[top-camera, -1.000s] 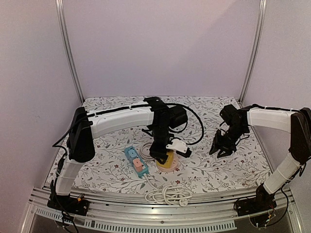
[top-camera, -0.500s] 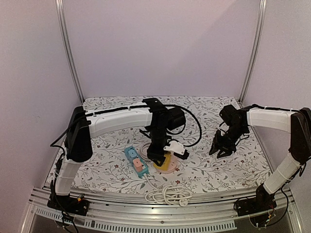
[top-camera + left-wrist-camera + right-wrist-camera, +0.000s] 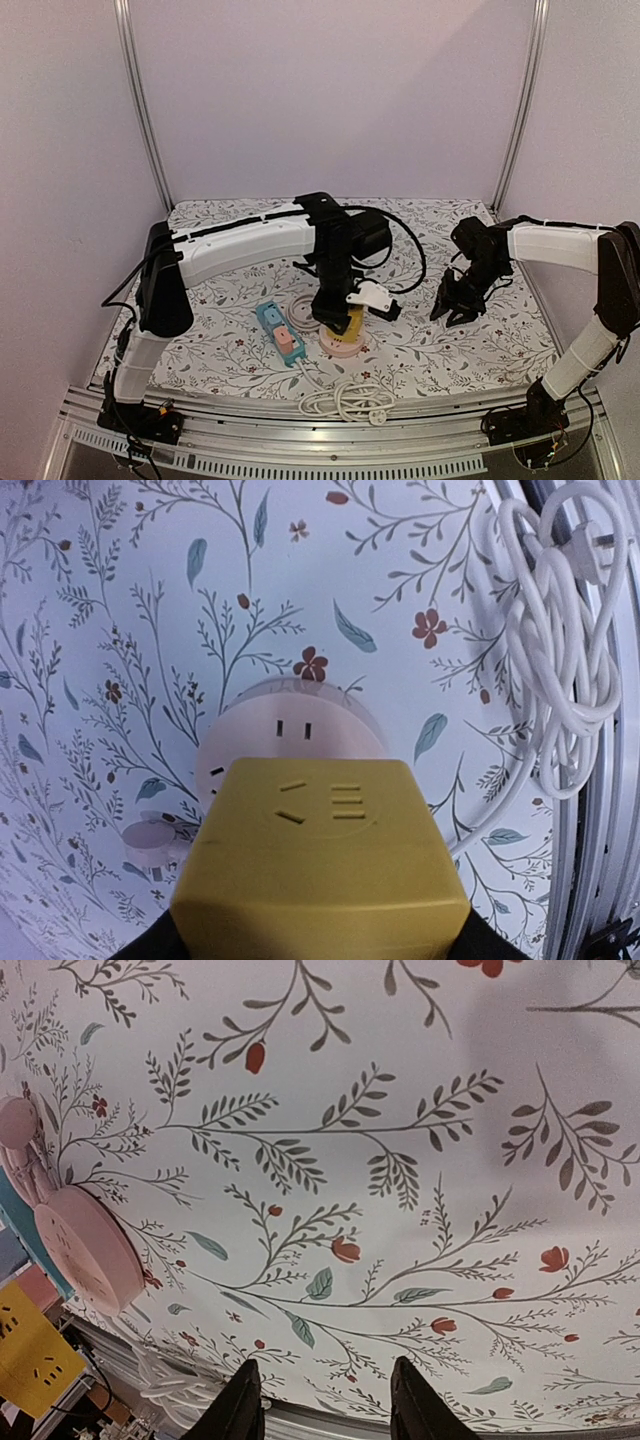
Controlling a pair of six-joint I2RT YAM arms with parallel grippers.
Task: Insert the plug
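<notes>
I will next move my left gripper to the left in the top view and down onto the socket's half by the power strip, because the plug hangs beyond it.
The plug (image 3: 350, 322) is a yellow cube with slot openings on its upper face (image 3: 320, 870). My left gripper (image 3: 338, 312) is shut on it, and only black finger edges show at the bottom corners of the left wrist view. Under it lies a round pink socket (image 3: 345, 346), whose slotted face (image 3: 290, 730) shows just beyond the cube. Whether plug and socket touch I cannot tell. My right gripper (image 3: 455, 305) hangs open and empty (image 3: 325, 1405) over the flowered cloth to the right. Its view shows the socket (image 3: 85, 1250) and plug (image 3: 35, 1345) at far left.
A teal power strip (image 3: 280, 333) with a pink plug in it lies left of the socket. A coiled white cable (image 3: 345, 400) (image 3: 555, 650) rests by the metal front rail. A black cable loops behind the left wrist. Frame posts stand at the back corners.
My left gripper has shifted slightly right with the yellow plug, staying over the pink socket. The right arm has not moved.
</notes>
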